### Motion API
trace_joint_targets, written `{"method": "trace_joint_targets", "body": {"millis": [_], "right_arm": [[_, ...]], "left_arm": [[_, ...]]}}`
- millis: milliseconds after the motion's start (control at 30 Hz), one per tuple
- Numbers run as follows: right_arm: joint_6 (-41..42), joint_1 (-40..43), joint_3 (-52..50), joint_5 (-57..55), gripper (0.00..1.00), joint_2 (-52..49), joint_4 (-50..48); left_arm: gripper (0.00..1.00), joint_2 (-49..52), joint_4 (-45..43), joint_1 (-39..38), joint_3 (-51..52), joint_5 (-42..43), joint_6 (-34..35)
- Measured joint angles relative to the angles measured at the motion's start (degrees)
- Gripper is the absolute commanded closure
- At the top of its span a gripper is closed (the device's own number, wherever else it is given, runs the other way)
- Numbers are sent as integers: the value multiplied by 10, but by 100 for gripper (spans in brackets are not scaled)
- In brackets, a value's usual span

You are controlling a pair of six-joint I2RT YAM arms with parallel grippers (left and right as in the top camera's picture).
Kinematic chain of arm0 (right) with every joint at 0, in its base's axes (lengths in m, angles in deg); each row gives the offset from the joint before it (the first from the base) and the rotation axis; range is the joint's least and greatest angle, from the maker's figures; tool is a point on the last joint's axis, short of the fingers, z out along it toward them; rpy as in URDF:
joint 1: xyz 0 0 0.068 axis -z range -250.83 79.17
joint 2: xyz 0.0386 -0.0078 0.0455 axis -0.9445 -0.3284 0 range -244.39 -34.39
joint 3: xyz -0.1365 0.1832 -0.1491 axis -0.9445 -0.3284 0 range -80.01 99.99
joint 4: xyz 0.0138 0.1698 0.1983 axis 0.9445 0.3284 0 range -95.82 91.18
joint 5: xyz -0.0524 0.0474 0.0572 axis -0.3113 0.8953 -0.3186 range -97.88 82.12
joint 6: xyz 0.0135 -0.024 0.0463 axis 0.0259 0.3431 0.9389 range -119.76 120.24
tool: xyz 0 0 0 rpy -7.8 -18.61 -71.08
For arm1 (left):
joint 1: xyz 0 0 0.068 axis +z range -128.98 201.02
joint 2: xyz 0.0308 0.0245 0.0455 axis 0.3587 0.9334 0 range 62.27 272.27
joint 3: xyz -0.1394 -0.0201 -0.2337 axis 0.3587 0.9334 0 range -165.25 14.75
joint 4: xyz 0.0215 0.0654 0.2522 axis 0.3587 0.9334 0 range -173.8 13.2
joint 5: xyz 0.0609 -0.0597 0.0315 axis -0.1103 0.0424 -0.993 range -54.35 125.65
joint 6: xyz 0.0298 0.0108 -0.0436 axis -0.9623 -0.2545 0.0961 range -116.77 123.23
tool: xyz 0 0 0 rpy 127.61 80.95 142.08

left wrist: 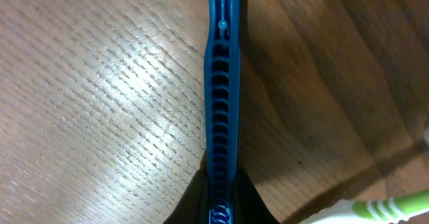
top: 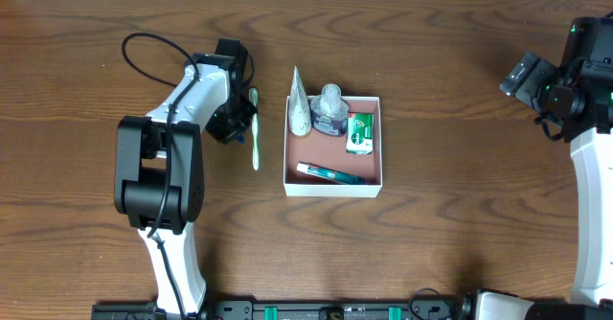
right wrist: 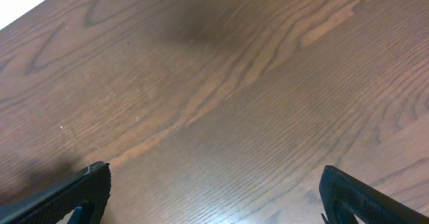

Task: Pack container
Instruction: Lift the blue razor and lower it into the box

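The robot needs to lift the left gripper, swing it over the box, lower the razor toward the box's bare bottom (top: pixel 334 155) beside the teal item and then let go of it from above, because that part of the bottom is empty.
The container (top: pixel 330 190), a shallow white-walled box with a reddish-brown floor, sits at the table's middle. It holds a white tube (top: pixel 298 104), a clear bottle (top: pixel 330 109), a green packet (top: pixel 360 131) and a teal stick-shaped item (top: pixel 330 173). My left gripper (top: pixel 230 117) is left of the box. In the left wrist view it (left wrist: pixel 220 197) is shut on a blue ribbed handle (left wrist: pixel 221 83) just above the wood. The handle is hidden in the overhead view. My right gripper (top: pixel 522 79) is open and empty over bare wood at the far right; it also shows in the right wrist view (right wrist: pixel 214 184).
A green-and-white toothbrush (top: pixel 255 136) lies on the table between the left gripper and the box; its end shows in the left wrist view (left wrist: pixel 395 207). A black cable (top: pixel 144 47) loops behind the left arm.
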Motion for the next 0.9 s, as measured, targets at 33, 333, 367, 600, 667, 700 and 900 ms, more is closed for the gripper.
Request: {"method": "trace_joint_targets", "body": {"millis": [33, 333, 367, 600, 667, 700, 900], "right_arm": [[0, 0, 0, 0, 1, 0, 0], [0, 0, 0, 0, 1, 0, 0], [0, 0, 0, 0, 1, 0, 0], [0, 0, 0, 0, 1, 0, 0], [0, 0, 0, 0, 1, 0, 0], [0, 0, 0, 0, 1, 0, 0], [0, 0, 0, 0, 1, 0, 0]], "left_arm": [[94, 0, 0, 0, 0, 0, -20], [94, -4, 65, 19, -11, 0, -178], [94, -8, 75, 24, -15, 0, -190], [94, -137, 102, 45, -63, 0, -278], [94, -193, 100, 42, -75, 10, -303], [94, -224, 96, 40, -79, 21, -318], [94, -378, 70, -25, -87, 147, -440]]}}
